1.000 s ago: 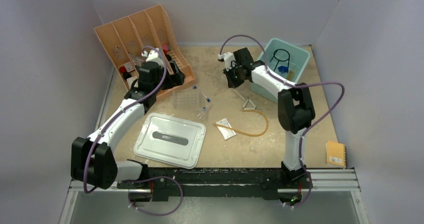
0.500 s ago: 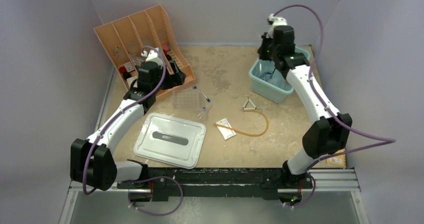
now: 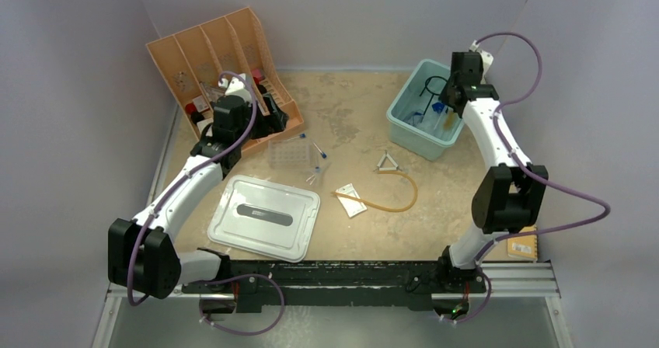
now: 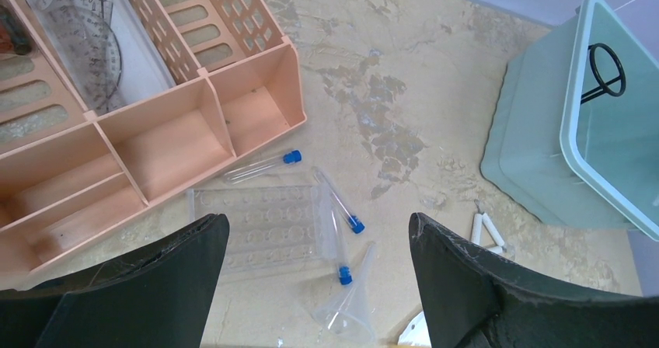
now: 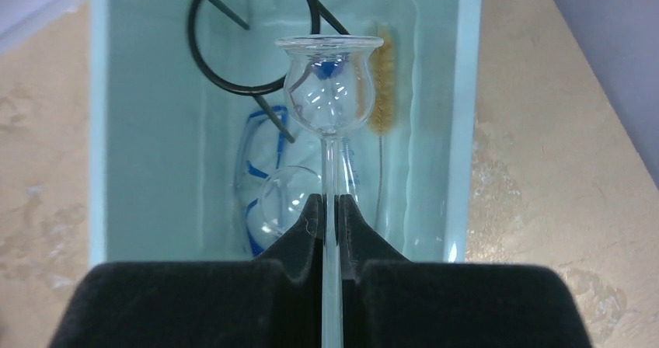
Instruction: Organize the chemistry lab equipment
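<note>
I will next move my right gripper down past the black wire ring toward the brush (image 5: 380, 92) and let go of the stem, because the ring stands up inside the teal bin.
My right gripper (image 5: 331, 208) is shut on the stem of a clear glass thistle funnel (image 5: 329, 92) and holds it above the teal bin (image 5: 97, 130). Inside the bin lie the black wire ring (image 5: 203, 45), blue-framed goggles (image 5: 260, 177) and a brush (image 5: 380, 92). My left gripper (image 4: 319, 231) is open and empty above the clear tube rack (image 4: 260, 227), blue-capped tubes (image 4: 339, 202) and a clear plastic funnel (image 4: 350, 309). The wire triangle (image 3: 387, 161), amber hose (image 3: 392, 200) and small packet (image 3: 351, 199) lie on the table in the top view.
The peach slotted organizer (image 3: 202, 53) stands at the back left, holding a protractor (image 4: 81, 45). The grey-white lid (image 3: 264, 217) lies at the front left. A small orange notebook (image 3: 521, 239) lies at the front right edge.
My right arm has swung from the table's middle back over the teal bin, then toward its right side, carrying the glass funnel. The left arm has barely moved.
</note>
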Controlling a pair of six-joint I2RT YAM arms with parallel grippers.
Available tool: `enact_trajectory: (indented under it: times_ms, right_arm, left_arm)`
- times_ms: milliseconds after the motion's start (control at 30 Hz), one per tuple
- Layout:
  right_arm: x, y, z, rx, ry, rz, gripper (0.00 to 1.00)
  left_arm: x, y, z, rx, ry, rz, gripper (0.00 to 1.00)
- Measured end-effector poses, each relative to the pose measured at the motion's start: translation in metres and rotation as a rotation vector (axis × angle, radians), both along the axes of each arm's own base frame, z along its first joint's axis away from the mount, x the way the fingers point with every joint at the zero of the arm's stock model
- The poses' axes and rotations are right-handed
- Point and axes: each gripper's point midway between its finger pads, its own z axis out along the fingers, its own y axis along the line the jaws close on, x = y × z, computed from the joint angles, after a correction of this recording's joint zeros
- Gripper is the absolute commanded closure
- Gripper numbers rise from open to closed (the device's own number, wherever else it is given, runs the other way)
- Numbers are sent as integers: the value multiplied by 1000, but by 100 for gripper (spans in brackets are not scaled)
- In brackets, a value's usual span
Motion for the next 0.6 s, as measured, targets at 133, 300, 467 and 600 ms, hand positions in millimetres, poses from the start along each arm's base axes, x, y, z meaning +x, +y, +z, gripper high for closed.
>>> enact_trajectory:
  times_ms: [133,300,467,600]
  right_arm:
    - [4,-4,-33,-14,81,-20,99]
    - [5,-7,-61,-29,147,-33,99]
    - [6,-11,-86,-44,205,-45,99]
    - [6,-14,-108,-60,251,-53,96]
  left_arm:
    - [-1,2,0,7,0,6,14]
    - [0,5,1,19,-7,23,14]
    - [-1,7,-1,26,4,30,14]
    - [-1,9,-1,33,8,35,14]
